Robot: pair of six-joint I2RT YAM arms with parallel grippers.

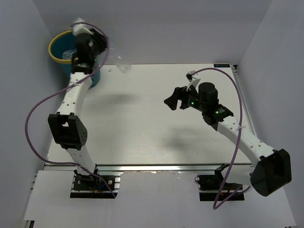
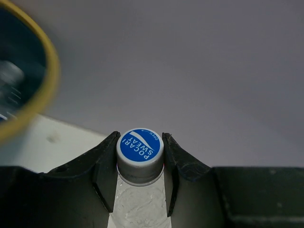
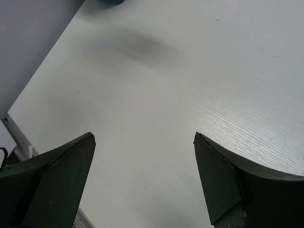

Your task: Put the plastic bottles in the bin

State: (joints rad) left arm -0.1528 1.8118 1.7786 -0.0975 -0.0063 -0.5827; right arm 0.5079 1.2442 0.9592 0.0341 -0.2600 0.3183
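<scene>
The bottle in my left gripper still hangs beyond the bin's rim. It goes to the left in the top view, over the opening of the teal bin (image 1: 65,46) (image 2: 16,71) next.
My left gripper (image 2: 140,134) is shut on the neck of a clear plastic bottle (image 2: 139,199), whose blue cap (image 2: 140,146) sits between the fingertips. In the top view this gripper (image 1: 89,34) hangs blurred at the right side of the teal bin with a yellow rim (image 1: 53,43), and a pale end (image 1: 78,23) sticks out above it. The bin's rim (image 2: 47,76) fills the left of the wrist view. Blurred clear bottles (image 1: 69,54) lie inside the bin. My right gripper (image 3: 143,136) stands open and empty above the table, right of centre (image 1: 174,99).
A small blurred clear shape (image 1: 122,65) shows at the table's far edge, right of the bin. The white table (image 1: 152,137) is enclosed by pale walls on three sides. Purple cables loop beside both arms.
</scene>
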